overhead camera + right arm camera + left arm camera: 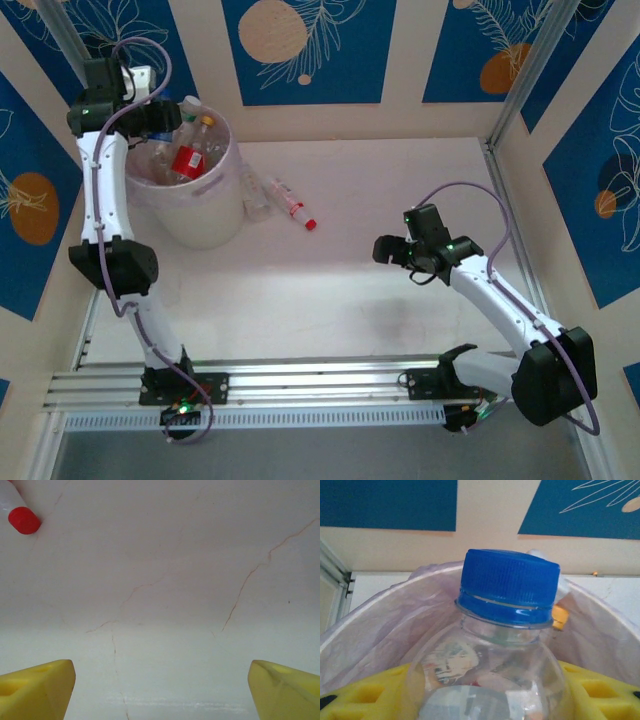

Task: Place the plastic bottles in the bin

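The bin's opening lies below, so I should lower the blue-capped bottle with my left gripper inside the bin's rim toward the red-labelled one and release it.
A clear plastic bottle with a blue cap [507, 585] sits between the yellow fingers [360, 695] of my left gripper [485, 695], which is shut on it. It hangs over the left rim of the pale bin [205, 215]; in the top view that gripper [160, 120] is above the bin's far left side. Several bottles lie inside the bin, among them a red-labelled one [188, 160]. On the table right of the bin lie a clear bottle [255, 195] and a red-capped bottle [296, 207]. My right gripper [392, 250] hovers open over bare table, its jaws [162, 685] wide apart, with the red cap [22, 520] far ahead to the left.
The bin's liner and rim [380, 605] curve just behind the held bottle, and an orange cap [560, 617] shows past it. Blue and cream patterned walls enclose the table on three sides. A metal rail [300, 385] runs along the near edge.
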You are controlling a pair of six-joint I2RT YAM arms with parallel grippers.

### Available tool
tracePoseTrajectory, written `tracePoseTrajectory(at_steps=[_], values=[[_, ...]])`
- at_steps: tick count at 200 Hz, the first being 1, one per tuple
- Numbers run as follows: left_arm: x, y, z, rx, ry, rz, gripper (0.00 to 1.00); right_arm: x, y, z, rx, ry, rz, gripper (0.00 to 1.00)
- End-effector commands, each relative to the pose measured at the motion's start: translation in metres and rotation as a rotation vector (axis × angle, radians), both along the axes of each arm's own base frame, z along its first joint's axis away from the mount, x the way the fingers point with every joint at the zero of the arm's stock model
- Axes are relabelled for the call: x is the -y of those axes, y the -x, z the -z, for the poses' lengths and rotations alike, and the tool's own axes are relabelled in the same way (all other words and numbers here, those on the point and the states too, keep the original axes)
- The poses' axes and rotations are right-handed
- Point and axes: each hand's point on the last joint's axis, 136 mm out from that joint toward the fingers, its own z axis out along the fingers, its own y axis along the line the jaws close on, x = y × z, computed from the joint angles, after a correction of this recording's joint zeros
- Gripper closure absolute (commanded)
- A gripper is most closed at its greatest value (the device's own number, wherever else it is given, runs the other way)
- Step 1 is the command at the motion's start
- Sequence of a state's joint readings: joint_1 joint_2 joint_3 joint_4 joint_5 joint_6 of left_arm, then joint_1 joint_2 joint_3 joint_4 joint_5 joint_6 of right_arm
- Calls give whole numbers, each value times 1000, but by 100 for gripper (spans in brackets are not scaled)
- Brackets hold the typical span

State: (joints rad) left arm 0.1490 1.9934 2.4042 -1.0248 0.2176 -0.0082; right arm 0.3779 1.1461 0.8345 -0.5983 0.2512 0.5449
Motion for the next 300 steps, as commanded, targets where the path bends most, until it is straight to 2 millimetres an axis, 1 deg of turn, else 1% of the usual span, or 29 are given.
tracePoseTrajectory(at_steps=[1,13,26,47,69,72,86,89,94,101,118,138,149,162,174,188,202,217,228,235,252,264,280,300], values=[[-2,11,4,-26,-4,21,100,1,3,5,-14,-13,14,10],[-6,13,17,-62,-18,3,100,0,3,6,-21,-14,8,10],[-12,15,28,-81,-34,-24,100,-1,2,7,-25,-11,4,10],[-22,19,38,-102,-39,-71,100,1,2,6,-19,-6,6,10],[-28,18,48,-118,-37,-105,100,3,3,7,-20,-5,10,10],[-28,18,49,-121,-33,-107,96,3,3,7,-22,-5,10,10],[-26,18,45,-108,-16,-104,57,4,4,7,-22,-6,11,10],[-25,18,43,-103,-12,-104,51,4,4,7,-22,-5,11,10],[-25,17,40,-94,-9,-104,45,4,4,7,-22,-7,13,10],[-25,18,35,-79,-9,-109,38,5,5,7,-22,-7,15,10],[-27,19,20,-38,-20,-122,25,5,5,7,-21,-9,16,10],[-29,22,3,5,-32,-129,10,4,5,8,-24,-11,16,10],[-28,23,-4,21,-37,-128,5,3,4,8,-23,-14,14,10],[-28,25,-10,35,-42,-127,3,2,4,8,-26,-15,11,10],[-30,26,-15,45,-52,-134,4,1,3,7,-25,-18,8,10],[-32,29,-17,48,-64,-145,12,1,2,6,-24,-19,7,10],[-33,30,-15,48,-66,-149,19,0,1,7,-24,-19,4,10],[-29,32,-10,36,-51,-138,26,-1,1,6,-23,-21,2,10],[-25,34,-11,44,-30,-129,30,-2,0,4,-20,-22,-1,10],[-20,34,-14,54,-15,-119,30,-2,0,4,-22,-22,-2,10],[-10,41,-28,94,12,-108,31,-3,-2,2,-19,-22,-5,10],[1,48,-39,119,22,-98,32,-5,-2,2,-20,-22,-9,10],[19,61,-55,149,17,-81,33,-7,-4,2,-21,-20,-11,10],[45,82,-78,201,-11,-74,33,-10,-7,2,-21,-20,-18,10]])
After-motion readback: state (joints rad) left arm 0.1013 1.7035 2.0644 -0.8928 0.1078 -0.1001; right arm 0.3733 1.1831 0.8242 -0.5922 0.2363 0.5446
